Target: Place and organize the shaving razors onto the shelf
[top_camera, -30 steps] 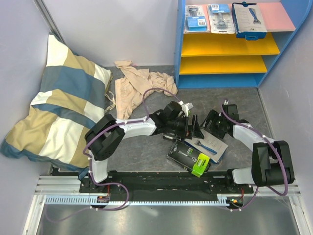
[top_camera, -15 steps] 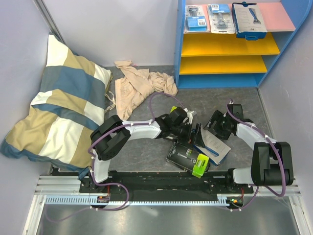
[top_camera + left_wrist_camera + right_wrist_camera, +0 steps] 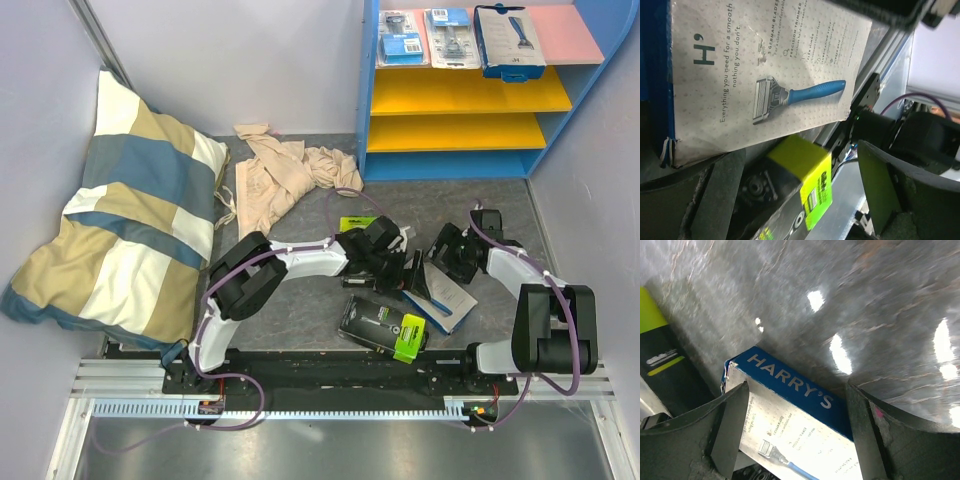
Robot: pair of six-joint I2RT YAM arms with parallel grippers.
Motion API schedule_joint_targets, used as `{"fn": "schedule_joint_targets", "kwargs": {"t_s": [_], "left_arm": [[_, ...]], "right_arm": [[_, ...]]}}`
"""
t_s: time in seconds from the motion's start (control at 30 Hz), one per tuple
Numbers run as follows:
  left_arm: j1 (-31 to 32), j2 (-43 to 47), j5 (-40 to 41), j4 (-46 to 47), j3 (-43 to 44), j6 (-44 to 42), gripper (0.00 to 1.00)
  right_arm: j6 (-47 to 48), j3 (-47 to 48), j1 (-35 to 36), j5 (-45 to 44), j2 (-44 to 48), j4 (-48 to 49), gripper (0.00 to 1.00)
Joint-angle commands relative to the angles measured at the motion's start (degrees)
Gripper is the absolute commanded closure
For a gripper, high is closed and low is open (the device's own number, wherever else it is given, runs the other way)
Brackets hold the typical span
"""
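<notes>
Next, my left gripper needs to draw off from the lime end its fingers frame, then ease them around the white-blue box's long edge, which lies just ahead of them.
The shelf stands at the back right; its pink top board holds two blister packs and a white-blue box. On the floor lie a second white-blue razor box, a black box with a lime-green end and another black-lime box behind the left arm. My left gripper is open at the white-blue box's left edge; in its wrist view the lime end lies between the fingers. My right gripper is open over the box's blue edge.
A beige cloth lies on the floor left of the shelf. A striped pillow leans against the left wall. The two yellow boards are bare. Walls close in on both sides.
My left arm has reached further right toward the white-blue box, uncovering the second black-lime box behind it. My right gripper has shifted slightly right. The white-blue box has shifted a little.
</notes>
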State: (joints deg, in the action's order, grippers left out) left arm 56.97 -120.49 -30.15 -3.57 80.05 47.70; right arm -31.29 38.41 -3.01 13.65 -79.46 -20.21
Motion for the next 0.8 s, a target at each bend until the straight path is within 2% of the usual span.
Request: {"fn": "schedule_joint_targets", "kwargs": {"t_s": [0.0,0.2,0.47,0.77], "left_arm": [[-1.2,-7.7,1.2,-1.1,5.1,3.0,0.04],[-4.8,-7.7,2.4,1.8,6.8,5.5,0.05],[-11.9,-7.7,3.8,2.2,7.2,7.1,0.04],[-14.7,-5.1,3.1,0.2,7.1,3.3,0.04]], "right_arm": [[2.3,1.5,-1.2,-0.1,-1.4,-1.9,0.15],[2.5,3.8,-2.0,1.6,-3.2,-1.9,0.15],[-0.2,7.3,-2.0,9.9,-6.9,1.0,0.15],[-0.2,7.0,-2.0,11.0,-7.2,2.8,0.14]]}}
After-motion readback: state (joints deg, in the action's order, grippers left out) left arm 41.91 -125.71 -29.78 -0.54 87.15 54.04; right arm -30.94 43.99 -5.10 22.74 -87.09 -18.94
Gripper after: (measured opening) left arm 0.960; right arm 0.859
